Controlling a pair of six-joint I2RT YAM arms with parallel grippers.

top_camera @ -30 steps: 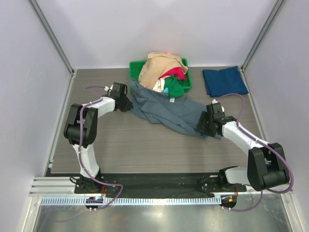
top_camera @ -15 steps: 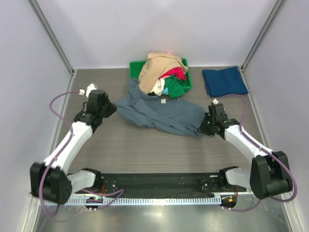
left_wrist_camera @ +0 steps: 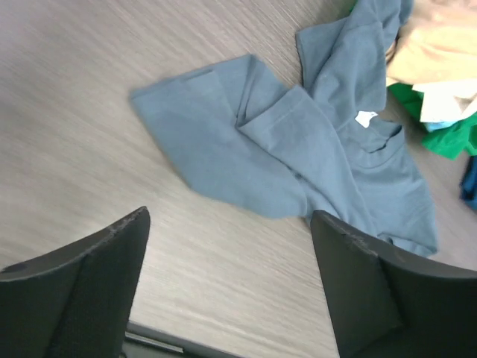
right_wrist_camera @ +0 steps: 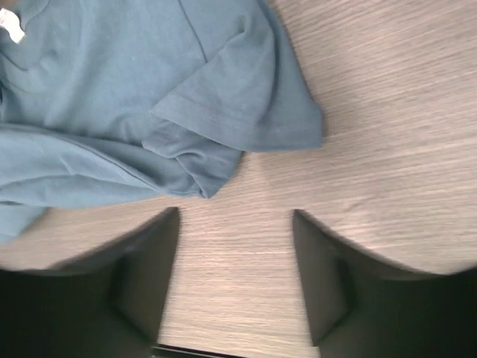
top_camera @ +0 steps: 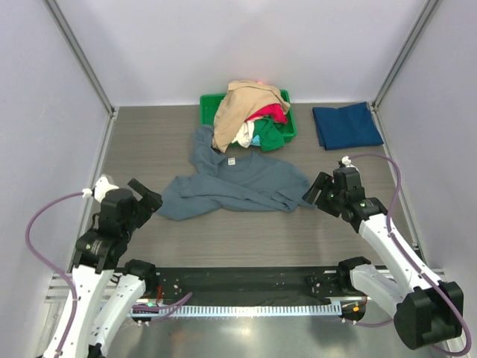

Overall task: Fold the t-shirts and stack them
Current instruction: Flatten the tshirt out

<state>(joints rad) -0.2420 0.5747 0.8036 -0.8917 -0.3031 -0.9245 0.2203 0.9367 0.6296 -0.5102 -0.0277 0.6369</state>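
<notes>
The grey-blue t-shirt's upper-layer corner lies below my left gripper and to its right in the top view. The gripper moves down and across onto it next.
The large slate grey-blue t-shirt (top_camera: 242, 183) lies crumpled on the table's middle, one sleeve reaching up toward the bin. My left gripper (top_camera: 149, 200) stands open just off its left end; the left wrist view shows that shirt (left_wrist_camera: 283, 142) beyond bare table between the fingers (left_wrist_camera: 82, 291). My right gripper (top_camera: 317, 190) is open beside the shirt's right sleeve (right_wrist_camera: 246, 112), also with only table between its jaws. A folded dark navy-teal t-shirt (top_camera: 346, 125) lies at the back right. Tan (top_camera: 242, 101), red (top_camera: 272, 113) and green (top_camera: 270, 136) t-shirts are heaped in the bin.
The green plastic bin (top_camera: 207, 101) stands at the back centre, overflowing. Grey walls with metal posts close the table on three sides. A black rail runs along the near edge (top_camera: 246, 280) between the arm bases.
My left arm pulled back toward the near edge, dragging the grey-blue shirt nearer and flatter. Both grippers then let go of it and opened.
</notes>
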